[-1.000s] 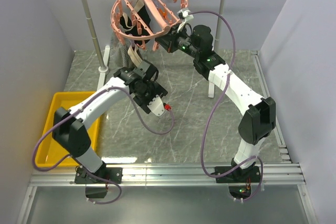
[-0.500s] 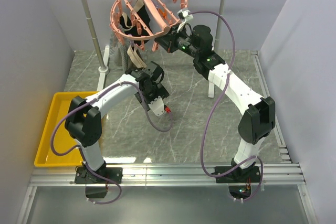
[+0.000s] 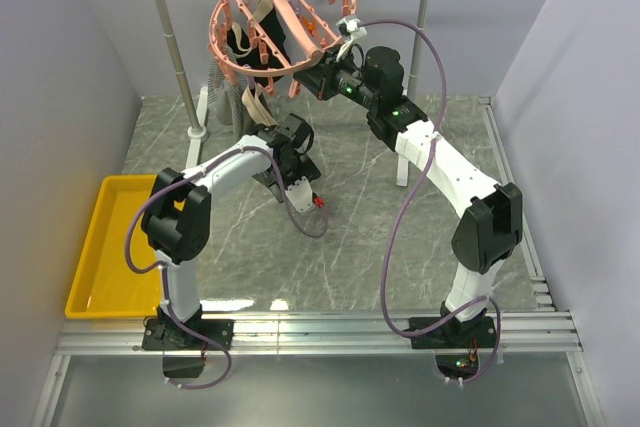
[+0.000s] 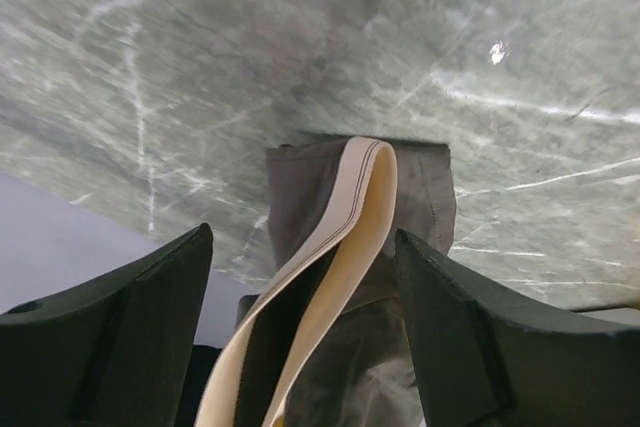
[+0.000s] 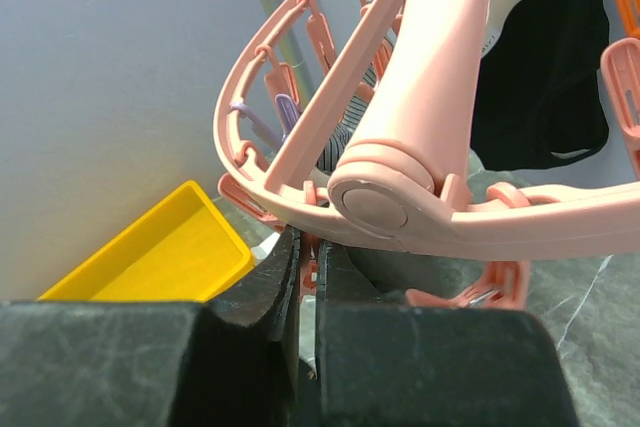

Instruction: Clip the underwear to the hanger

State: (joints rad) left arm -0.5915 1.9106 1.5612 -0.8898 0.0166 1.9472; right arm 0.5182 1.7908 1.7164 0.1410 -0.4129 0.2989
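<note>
I should next move my left gripper slightly outward and then close it across the folded loop (image 4: 322, 250), since the waistband already runs between my open fingers.
The salmon-pink round hanger (image 3: 275, 17) hangs from the white rail, tilted; it also shows in the right wrist view (image 5: 430, 97). My right gripper (image 3: 320, 75) is shut on one of its clip pegs (image 5: 312, 252) at the near rim. The dark grey-brown underwear (image 3: 250, 107) with its beige waistband hangs below the ring's left side. In the left wrist view the underwear (image 4: 420, 197) lies between my left gripper's (image 4: 302, 237) open fingers, its waistband (image 4: 350, 217) looped toward the camera. The left gripper (image 3: 288, 171) sits just below it. The underwear's top end is hidden.
A black garment (image 3: 240, 42) and a light grey patterned cloth (image 3: 225, 87) hang from the same ring. White rail posts (image 3: 170, 37) stand at the back. A yellow tray (image 3: 100, 247) sits at the left front on the marble table (image 3: 380, 237).
My left arm has folded in and its gripper has moved back toward the hanging underwear. The right arm and the hanger have not moved.
</note>
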